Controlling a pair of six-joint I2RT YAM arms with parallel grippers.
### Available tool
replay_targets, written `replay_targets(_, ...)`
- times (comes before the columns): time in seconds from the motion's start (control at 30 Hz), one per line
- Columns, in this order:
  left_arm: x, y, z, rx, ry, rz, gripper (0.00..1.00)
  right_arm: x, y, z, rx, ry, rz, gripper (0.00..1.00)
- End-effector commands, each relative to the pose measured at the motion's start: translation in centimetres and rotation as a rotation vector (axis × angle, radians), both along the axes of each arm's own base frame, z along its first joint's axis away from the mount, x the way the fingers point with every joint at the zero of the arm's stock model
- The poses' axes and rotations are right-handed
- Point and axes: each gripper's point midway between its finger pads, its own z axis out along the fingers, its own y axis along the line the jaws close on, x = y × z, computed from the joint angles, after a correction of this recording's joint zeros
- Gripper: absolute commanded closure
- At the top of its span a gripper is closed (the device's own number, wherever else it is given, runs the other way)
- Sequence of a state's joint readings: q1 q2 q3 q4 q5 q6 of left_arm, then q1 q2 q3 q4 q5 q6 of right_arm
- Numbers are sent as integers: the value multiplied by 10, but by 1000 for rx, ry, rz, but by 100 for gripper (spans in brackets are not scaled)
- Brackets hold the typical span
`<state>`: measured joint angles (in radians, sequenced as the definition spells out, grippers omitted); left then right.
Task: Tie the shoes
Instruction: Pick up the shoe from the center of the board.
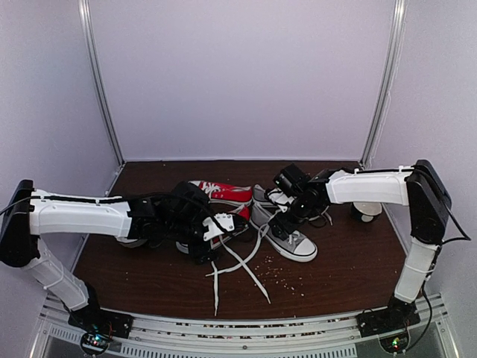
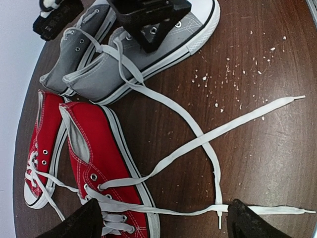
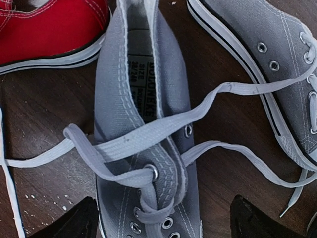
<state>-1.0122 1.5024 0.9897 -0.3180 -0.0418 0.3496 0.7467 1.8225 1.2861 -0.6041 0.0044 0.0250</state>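
The near grey shoe's collar stands open beyond the eyelets. So next, my right gripper rises outward toward the shoe's heel, then lowers onto the collar's edge by the red sneaker.
Two grey shoes lie mid-table: the near one (image 1: 292, 240) and one behind it (image 1: 266, 197). My right gripper (image 1: 287, 216) is open and hovers over the near grey shoe (image 3: 143, 99), its fingertips (image 3: 69, 223) on either side of the eyelets. That shoe's white laces (image 3: 148, 134) are crossed once over the tongue. The second grey shoe (image 3: 267, 64) lies to the right. My left gripper (image 1: 212, 240) is open, well above the table. Its fingertips (image 2: 252, 223) hover over a lace end (image 2: 198, 210) beside a red sneaker (image 2: 99, 148). Long laces cross on the table (image 2: 200, 139).
Two red sneakers (image 1: 223, 192) lie left of the grey pair, under my left arm. A white round object (image 1: 365, 211) stands at the right. Crumbs (image 1: 279, 272) are scattered on the brown table (image 1: 149, 268). White walls enclose the back and sides.
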Motion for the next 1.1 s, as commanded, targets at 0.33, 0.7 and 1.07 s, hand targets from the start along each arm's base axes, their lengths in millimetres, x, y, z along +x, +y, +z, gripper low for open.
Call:
replay_targets(0.33,4,-1,16,-13,-58,1,11,33,52,43,61,-74,98,4)
replay_targets(0.7,13,6,27,-24,-123,50,11,63,68,13,30,-88,46,27)
replay_targets(1.07,16,8,29,-20,-137,64,11,62,53,51,159,-171,-49,100)
